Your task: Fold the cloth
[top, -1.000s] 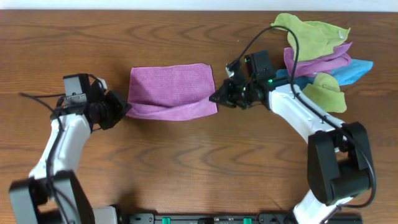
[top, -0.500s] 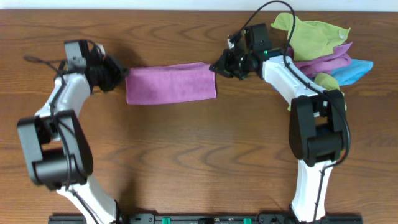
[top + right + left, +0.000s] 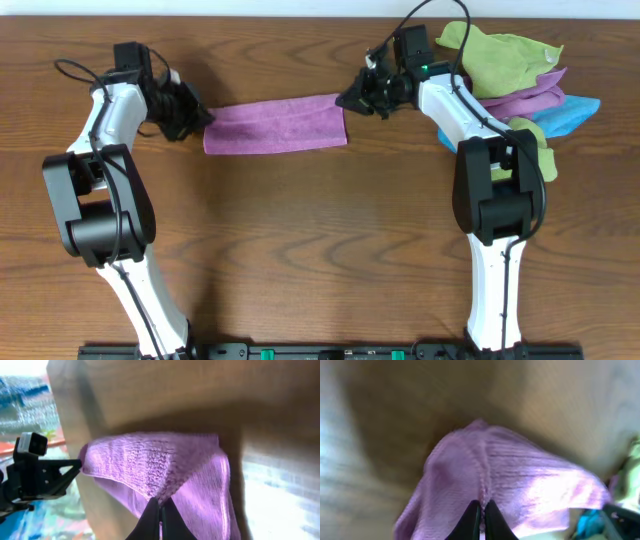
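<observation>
The cloth's near strip (image 3: pixel 214 145) is below my left gripper, toward my base, so my left gripper will next go down and slightly back onto that strip and let go of the cloth's pinched end.
The purple cloth (image 3: pixel 276 125) is stretched between my two grippers as a long narrow band at the far middle of the table. My left gripper (image 3: pixel 205 120) is shut on its left end, and the wrist view shows the cloth (image 3: pixel 510 480) bunched between the closed fingertips (image 3: pixel 470 512) of the left gripper (image 3: pixel 481 510). My right gripper (image 3: pixel 345 100) is shut on the right end; the cloth (image 3: pixel 165 467) hangs from the pinch of the right gripper (image 3: pixel 160 505) there. The cloth appears lifted, its lower edge sagging toward the wood.
A heap of green (image 3: pixel 495 55), purple (image 3: pixel 525 97) and blue (image 3: pixel 570 112) cloths lies at the far right, just behind the right arm. Both arms reach toward the table's far edge (image 3: pixel 300 18).
Both grippers have carried the cloth's ends away from me toward the far edge. The cloth has gone from a wide folded sheet to a narrow taut band.
</observation>
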You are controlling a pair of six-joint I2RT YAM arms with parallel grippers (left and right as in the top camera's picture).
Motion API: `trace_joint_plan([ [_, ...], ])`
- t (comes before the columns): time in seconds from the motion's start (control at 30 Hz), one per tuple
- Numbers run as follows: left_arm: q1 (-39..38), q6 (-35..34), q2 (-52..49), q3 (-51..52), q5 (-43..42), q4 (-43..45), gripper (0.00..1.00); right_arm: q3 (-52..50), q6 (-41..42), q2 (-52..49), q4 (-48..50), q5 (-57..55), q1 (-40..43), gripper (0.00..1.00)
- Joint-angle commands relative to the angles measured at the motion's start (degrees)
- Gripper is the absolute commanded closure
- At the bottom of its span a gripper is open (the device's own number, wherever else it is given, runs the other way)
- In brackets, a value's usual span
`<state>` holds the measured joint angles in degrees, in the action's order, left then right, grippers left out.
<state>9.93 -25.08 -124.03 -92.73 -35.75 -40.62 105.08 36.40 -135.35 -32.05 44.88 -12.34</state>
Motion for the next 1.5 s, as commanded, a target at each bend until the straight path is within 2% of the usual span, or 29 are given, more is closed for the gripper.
trace_joint_plan([
  [0.0,0.42,4.81,1.38,-0.87,3.82,-3.19,0.94,0.81,-3.39,1.44,-3.17,2.10,0.04,0.98],
  [0.27,0.59,5.81,2.32,-0.87,7.37,-7.21,0.94,0.81,-8.72,2.86,-10.80,-1.55,-0.04,0.99],
  [0.57,0.55,5.70,2.32,-0.87,9.16,-6.56,0.94,0.79,-9.09,2.86,-12.44,-4.39,-1.14,0.99],
  [0.63,0.55,5.60,2.34,-0.92,8.87,-6.51,0.76,0.81,-9.31,2.86,-12.70,-4.35,-1.25,0.78],
  [0.67,0.61,5.64,2.34,-1.05,8.07,-6.58,0.76,0.81,-9.29,2.93,-13.11,-4.35,-1.25,0.68],
  [0.73,0.66,5.64,2.34,-1.42,7.10,-6.71,0.68,0.83,-9.75,3.10,-13.68,-4.35,-1.11,0.62],
  [0.87,0.66,5.95,3.26,-4.28,7.34,-8.13,0.64,0.98,-12.07,5.64,-14.49,-5.01,0.48,0.59],
  [0.97,0.66,7.23,5.75,-6.97,8.37,-8.24,0.59,1.01,-12.74,9.81,-14.38,-8.44,1.57,0.51],
  [1.0,0.63,7.52,7.06,-7.69,9.01,-8.17,0.60,1.01,-12.96,11.47,-14.23,-9.99,1.66,0.48],
  [1.03,0.50,8.48,8.26,-8.17,9.33,-8.02,0.68,1.01,-13.18,12.85,-14.05,-11.72,1.64,0.55],
  [1.07,0.13,10.10,9.53,-8.37,9.46,-7.56,0.91,1.01,-13.31,14.19,-13.97,-13.81,1.31,0.83],
  [1.1,-0.74,11.91,11.15,-8.37,11.91,-7.23,0.94,1.01,-13.31,15.74,-14.03,-17.79,0.39,0.99],
  [1.2,-5.49,11.78,12.09,-8.24,31.67,-7.63,0.94,0.98,-13.31,16.59,-14.21,-26.62,-3.48,0.98],
  [1.23,-6.80,11.78,11.76,-8.07,35.39,-7.61,0.94,0.98,-13.31,16.11,-14.32,-28.46,-4.44,0.99],
  [1.3,-9.84,11.80,10.36,-7.45,40.39,-7.26,0.94,0.98,-13.31,15.04,-14.51,-32.63,-6.54,0.99],
  [1.47,-13.73,11.72,5.27,-6.95,43.95,-6.73,0.94,0.98,-13.35,13.07,-14.73,-36.54,-8.37,0.99],
])
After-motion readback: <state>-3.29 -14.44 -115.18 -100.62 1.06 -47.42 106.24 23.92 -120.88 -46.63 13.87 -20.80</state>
